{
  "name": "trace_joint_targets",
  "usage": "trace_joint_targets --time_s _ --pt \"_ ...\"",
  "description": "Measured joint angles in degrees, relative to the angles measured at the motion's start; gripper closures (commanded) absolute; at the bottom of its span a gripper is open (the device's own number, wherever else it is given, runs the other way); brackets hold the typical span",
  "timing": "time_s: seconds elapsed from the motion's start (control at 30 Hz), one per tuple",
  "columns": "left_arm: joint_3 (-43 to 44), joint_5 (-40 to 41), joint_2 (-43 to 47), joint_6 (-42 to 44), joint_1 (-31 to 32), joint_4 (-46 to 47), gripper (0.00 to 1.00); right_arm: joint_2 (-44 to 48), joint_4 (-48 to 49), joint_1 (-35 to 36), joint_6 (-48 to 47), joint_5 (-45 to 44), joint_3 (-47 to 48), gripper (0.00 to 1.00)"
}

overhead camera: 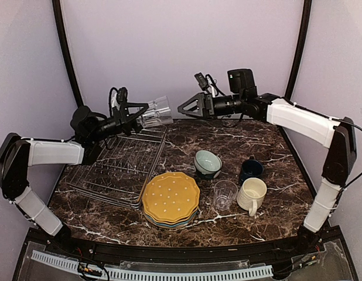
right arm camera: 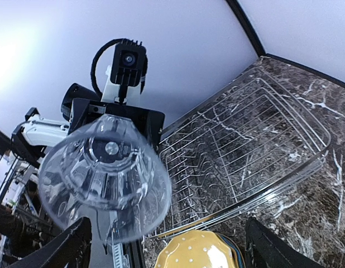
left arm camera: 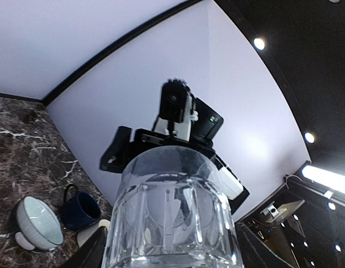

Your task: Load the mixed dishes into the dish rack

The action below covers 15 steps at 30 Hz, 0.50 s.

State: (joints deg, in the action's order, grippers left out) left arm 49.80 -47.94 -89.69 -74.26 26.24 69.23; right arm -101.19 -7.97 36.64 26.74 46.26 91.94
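The rack's far corner [overhead camera: 118, 142] is below my left gripper, to its left in the top view. I should turn my left gripper down, lower the tumbler and then let go of it in that corner.
A clear glass tumbler [overhead camera: 156, 112] hangs on its side in the air over the far end of the dish rack [overhead camera: 119, 167], with my left gripper [overhead camera: 140, 115] shut on its base. In the left wrist view the tumbler [left arm camera: 172, 212] fills the space between the fingers. My right gripper [overhead camera: 182, 108] faces the tumbler's mouth [right arm camera: 105, 178], open and a little apart from it. On the table are a stack of scalloped plates with the yellow dotted one [overhead camera: 170, 197] on top, a pale green bowl [overhead camera: 207, 163], a second tumbler [overhead camera: 224, 193], a cream mug [overhead camera: 252, 194] and a navy mug [overhead camera: 250, 170].
The wire rack lies flat on the left half of the marble table [overhead camera: 275, 146], its prongs bare [right arm camera: 239, 145]. The plate stack touches the rack's near right corner. Pale walls close in behind and at both sides.
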Motion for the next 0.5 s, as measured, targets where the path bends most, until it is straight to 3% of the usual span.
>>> trace_joint_targets --time_s 0.13,0.2,0.33,0.5 --pt "-1.22 1.62 4.96 5.81 -7.43 -12.24 0.99 2.91 -4.68 -2.03 -2.32 -4.98 -0.70 0.01" --pt "0.81 5.42 8.55 14.75 -10.36 -26.99 0.99 5.18 -6.80 -2.80 -3.56 -7.74 -1.29 0.01" --pt "13.29 19.15 10.86 35.41 -11.23 -58.01 0.99 8.26 -9.03 -3.13 -5.20 -11.65 -2.62 0.02" --pt "26.60 35.82 7.80 53.37 -11.23 -81.66 0.97 8.83 -10.27 -3.13 -5.73 -14.14 -5.38 0.02"
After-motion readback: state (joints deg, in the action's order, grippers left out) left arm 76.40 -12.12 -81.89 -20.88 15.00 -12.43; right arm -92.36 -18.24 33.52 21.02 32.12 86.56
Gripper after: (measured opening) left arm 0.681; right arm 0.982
